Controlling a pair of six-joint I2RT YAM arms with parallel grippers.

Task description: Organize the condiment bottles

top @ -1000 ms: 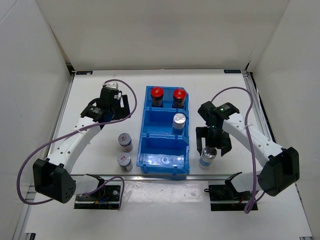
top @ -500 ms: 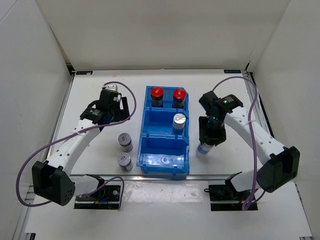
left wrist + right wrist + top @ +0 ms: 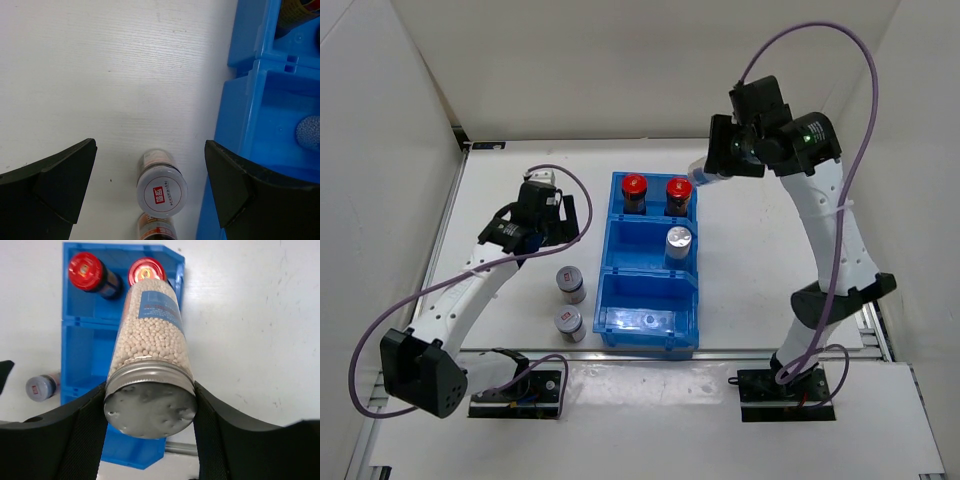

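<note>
The robot's right gripper will next go down toward the left in the top view and let go of the bottle, since the bin's middle compartment's empty side (image 3: 637, 240) (image 3: 82, 355) is below and that way.
My right gripper (image 3: 725, 160) is shut on a pale bead-filled condiment bottle (image 3: 705, 172) with a blue label and holds it high above the bin's back right corner. The wrist view shows its silver cap (image 3: 150, 407) clamped between the jaws of that gripper (image 3: 150, 410). Two dark red-capped bottles (image 3: 634, 190) (image 3: 679, 192) stand in the back compartment. In the middle compartment is a silver-capped bottle (image 3: 678, 243). Two short silver-capped bottles (image 3: 570, 281) (image 3: 567, 322) stand on the table left of the bin. My left gripper (image 3: 150, 145) hangs open above the farther one (image 3: 161, 187).
The blue three-compartment bin (image 3: 607, 300) sits mid-table, and its front compartment holds no bottle. White walls enclose the table on three sides. Purple cables loop from both arms. The bin's wall (image 3: 260, 100) lies close to the right of my left fingers.
My right gripper shut on the pale bottle standing right of the bin, then lifted it high and back toward the bin's rear corner. The left arm barely shifted.
</note>
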